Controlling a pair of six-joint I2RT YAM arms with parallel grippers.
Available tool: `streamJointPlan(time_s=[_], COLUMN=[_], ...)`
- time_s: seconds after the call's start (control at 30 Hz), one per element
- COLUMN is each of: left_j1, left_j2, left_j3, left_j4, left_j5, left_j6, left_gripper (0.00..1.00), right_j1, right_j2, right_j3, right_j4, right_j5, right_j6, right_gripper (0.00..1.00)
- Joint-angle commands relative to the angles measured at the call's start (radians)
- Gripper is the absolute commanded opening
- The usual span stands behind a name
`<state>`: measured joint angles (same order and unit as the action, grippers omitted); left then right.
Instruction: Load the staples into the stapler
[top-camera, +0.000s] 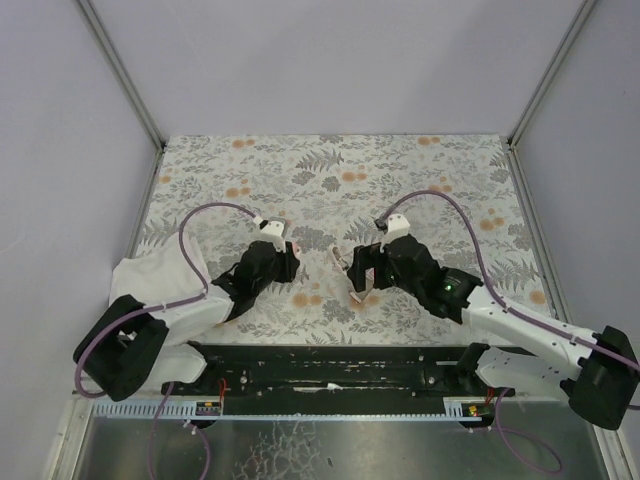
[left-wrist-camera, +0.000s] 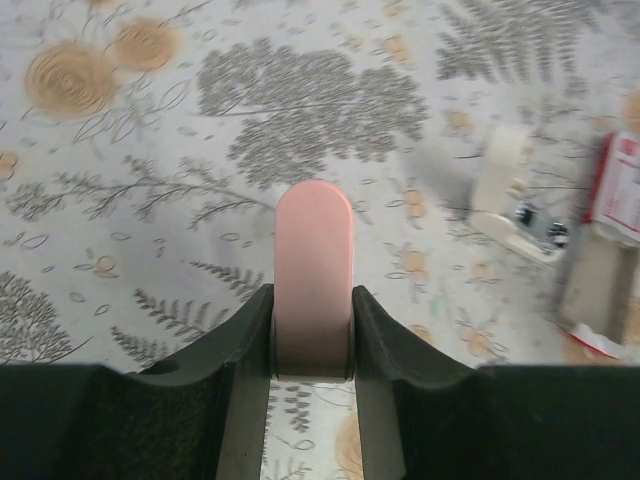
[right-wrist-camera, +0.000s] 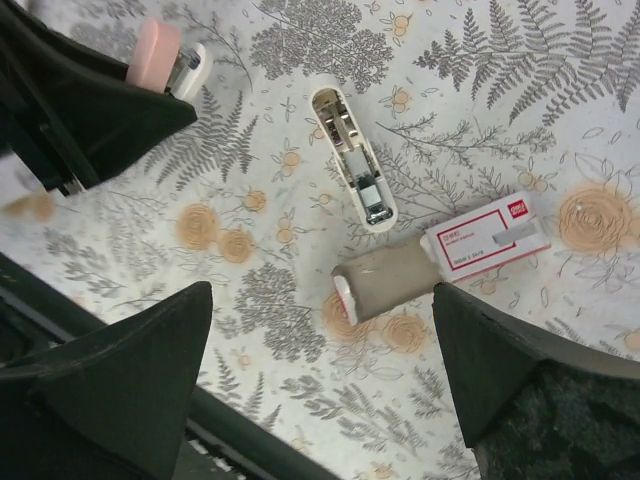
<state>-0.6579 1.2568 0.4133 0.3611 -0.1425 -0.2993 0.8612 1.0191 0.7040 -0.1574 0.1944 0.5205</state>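
Observation:
The robot will next turn its right gripper in line with the white stapler body (right-wrist-camera: 355, 168), slanted below, and then lower it around the end of the body by the tray.
The staples' white box with red print lies on the cloth, its tan inner tray (right-wrist-camera: 385, 281) slid out to the left; no strips show. The white stapler body (right-wrist-camera: 355, 168) lies open beside it, its metal channel facing up. My right gripper (right-wrist-camera: 322, 300) is open and empty, hovering above the tray. My left gripper (left-wrist-camera: 312, 300) is shut on the salmon-pink bar (left-wrist-camera: 313, 270), held above the cloth to the left of the stapler body (left-wrist-camera: 508, 190) and box (left-wrist-camera: 620, 185). The pink bar also shows in the right wrist view (right-wrist-camera: 155, 50), with a white piece (right-wrist-camera: 192, 70) beside it.
The floral tablecloth (top-camera: 330, 180) covers the table inside grey walls. A black rail (top-camera: 330, 365) runs along the near edge between the arm bases. A white cloth (top-camera: 150, 285) lies by the left arm. Both grippers (top-camera: 292, 252) (top-camera: 358, 280) sit close together at the middle.

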Motion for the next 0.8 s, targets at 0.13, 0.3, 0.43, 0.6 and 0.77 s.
streamJointPlan(time_s=[0.13,0.3,0.43,0.6,0.77], left_j1=[0.088,0.11,0.12,0.131,0.135], left_j2=[0.163,0.212,0.224,0.218,0.179], left_j3=[0.097,0.111,0.109,0.1,0.076], left_j4=[-0.088,-0.098,-0.098,-0.089,-0.07], left_j5=[0.017,0.043,0.059,0.085,0.101], left_j6=[-0.07,-0.089,-0.099,-0.104,-0.106], left_gripper=[0.0,0.15,0.38,0.54,0.64], right_j1=[-0.02,-0.036,-0.056,-0.075,-0.082], right_j2=[0.21,0.345,0.446,0.533,0.617], right_j3=[0.026,0.05,0.068,0.09,0.13], right_j4=[0.146,0.22,0.28,0.324,0.328], right_j5=[0.043,-0.001,-0.042,-0.083,-0.12], right_j6=[-0.234,-0.316,-0.353,-0.392,-0.425], right_gripper=[0.9,0.79,0.75,0.74,0.69])
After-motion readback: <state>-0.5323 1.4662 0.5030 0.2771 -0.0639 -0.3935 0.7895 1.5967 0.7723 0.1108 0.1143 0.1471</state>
